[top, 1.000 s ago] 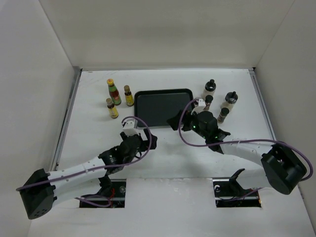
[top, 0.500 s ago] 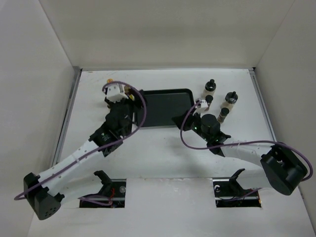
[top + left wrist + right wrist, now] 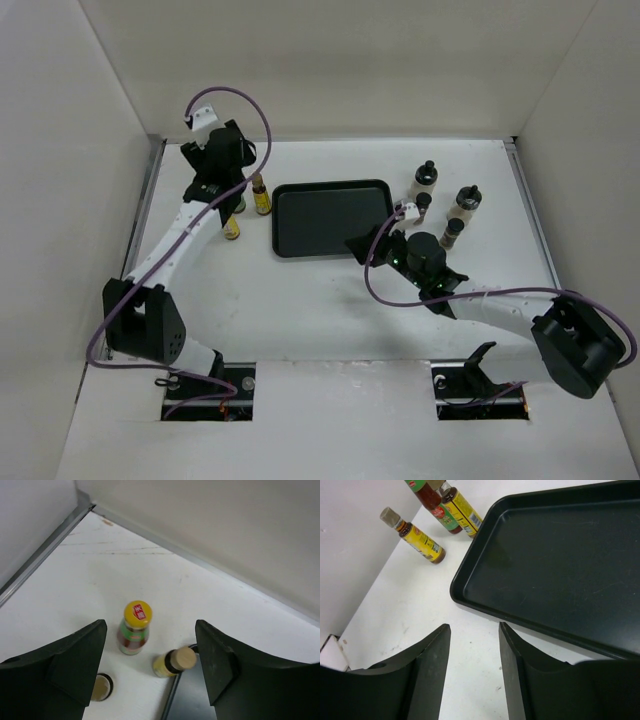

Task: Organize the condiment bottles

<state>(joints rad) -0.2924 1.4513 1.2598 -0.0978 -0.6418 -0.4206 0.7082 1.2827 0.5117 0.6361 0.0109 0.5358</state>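
Observation:
My left gripper will move down next onto the yellow cap. The cap is below it between the open fingers, because the upright bottle has its top toward them.
The condiment bottles stand in two groups either side of the black tray [image 3: 330, 218]. On the left are a red-labelled bottle with a yellow cap [image 3: 134, 630] and two yellow-labelled dark bottles [image 3: 261, 196] [image 3: 230, 228]. On the right stand two cream black-capped bottles [image 3: 427, 178] [image 3: 466, 203] and two tiny dark jars [image 3: 424, 205] [image 3: 452, 232]. My left gripper [image 3: 150, 642] hovers open above the left group, the red-labelled bottle showing between its fingers, untouched. My right gripper [image 3: 472, 630] is open over bare table, just short of the tray's near rim [image 3: 520, 620].
A metal rail [image 3: 140, 230] and white wall bound the table on the left, close to the left bottles. The back wall [image 3: 225, 525] rises just beyond them. The tray holds nothing.
The left arm has swung from the table's middle up to the far left, over the left bottles. Both grippers were wide open and have partly closed. The right arm has barely shifted.

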